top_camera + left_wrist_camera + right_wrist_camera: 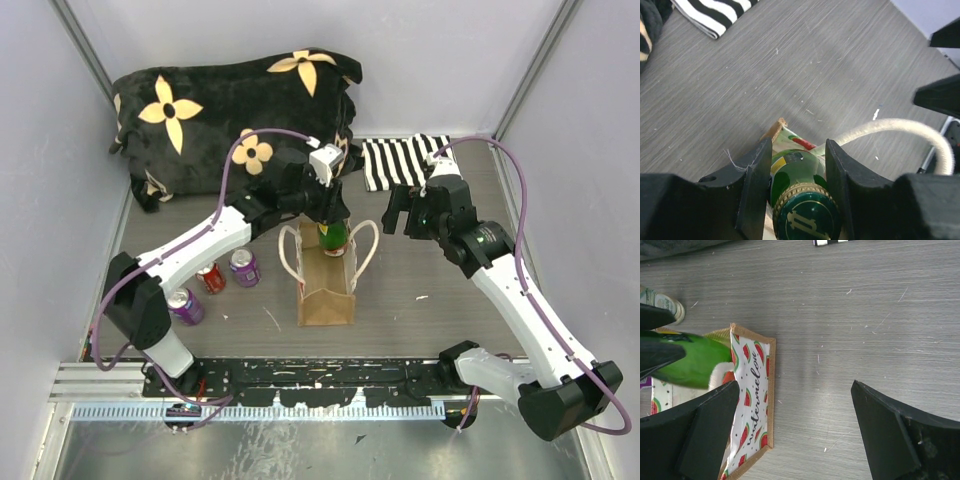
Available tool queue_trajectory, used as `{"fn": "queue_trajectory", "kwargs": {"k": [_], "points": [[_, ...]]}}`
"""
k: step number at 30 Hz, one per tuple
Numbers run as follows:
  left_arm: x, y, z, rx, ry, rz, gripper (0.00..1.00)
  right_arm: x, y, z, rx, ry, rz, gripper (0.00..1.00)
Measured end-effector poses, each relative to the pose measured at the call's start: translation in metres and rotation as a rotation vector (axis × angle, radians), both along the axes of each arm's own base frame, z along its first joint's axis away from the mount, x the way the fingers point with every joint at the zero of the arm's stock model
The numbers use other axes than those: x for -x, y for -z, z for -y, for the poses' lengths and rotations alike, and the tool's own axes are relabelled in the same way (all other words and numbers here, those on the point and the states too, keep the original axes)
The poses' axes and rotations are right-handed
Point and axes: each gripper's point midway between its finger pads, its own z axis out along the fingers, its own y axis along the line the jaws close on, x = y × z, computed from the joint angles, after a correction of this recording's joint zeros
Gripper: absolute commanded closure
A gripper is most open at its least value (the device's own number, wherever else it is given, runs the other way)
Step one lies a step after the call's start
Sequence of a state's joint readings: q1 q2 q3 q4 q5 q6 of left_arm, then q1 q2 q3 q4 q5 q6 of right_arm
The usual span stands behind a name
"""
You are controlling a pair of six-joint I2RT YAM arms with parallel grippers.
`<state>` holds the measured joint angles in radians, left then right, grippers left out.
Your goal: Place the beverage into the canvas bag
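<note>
The bottle [333,237] still has its upper part above the canvas bag's rim. The left gripper moves down into the far end of the canvas bag next and releases it there.
The beverage is a green glass bottle [333,237] with a green cap [807,220]. It stands upright in the mouth of the tan canvas bag [326,295], its lower part inside. My left gripper [328,208] is shut on the bottle's neck from above; in the left wrist view both fingers [756,180] flank the neck [799,167]. A cream rope handle [902,126] arcs to the right. My right gripper [393,215] is open and empty just right of the bag. In the right wrist view the gripper [795,425] hangs over the table beside the bag's watermelon-print lining [752,385] and the bottle [690,365].
Three drink cans stand left of the bag: a red one [211,278] and two purple ones [244,267] [185,306]. A big black plush item with yellow flowers [230,110] lies at the back left. A black-and-white striped cloth [405,160] lies at the back right.
</note>
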<state>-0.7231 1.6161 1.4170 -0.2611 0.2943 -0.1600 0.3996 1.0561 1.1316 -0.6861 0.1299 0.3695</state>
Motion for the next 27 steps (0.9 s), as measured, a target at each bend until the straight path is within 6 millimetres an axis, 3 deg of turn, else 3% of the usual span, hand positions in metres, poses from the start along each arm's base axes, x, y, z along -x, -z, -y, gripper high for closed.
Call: {"fn": "queue_trajectory", "kwargs": {"k": [9,27], "points": [[-0.01,0.065,0.007,-0.083,-0.02,-0.017,1.0,0.006,0.005,0.003,0.015,0.004,-0.031,0.0],[-0.018,0.074,0.025,-0.094,-0.031,0.161,1.0,0.008,0.002,0.004,0.013,0.007,-0.033,0.0]]}}
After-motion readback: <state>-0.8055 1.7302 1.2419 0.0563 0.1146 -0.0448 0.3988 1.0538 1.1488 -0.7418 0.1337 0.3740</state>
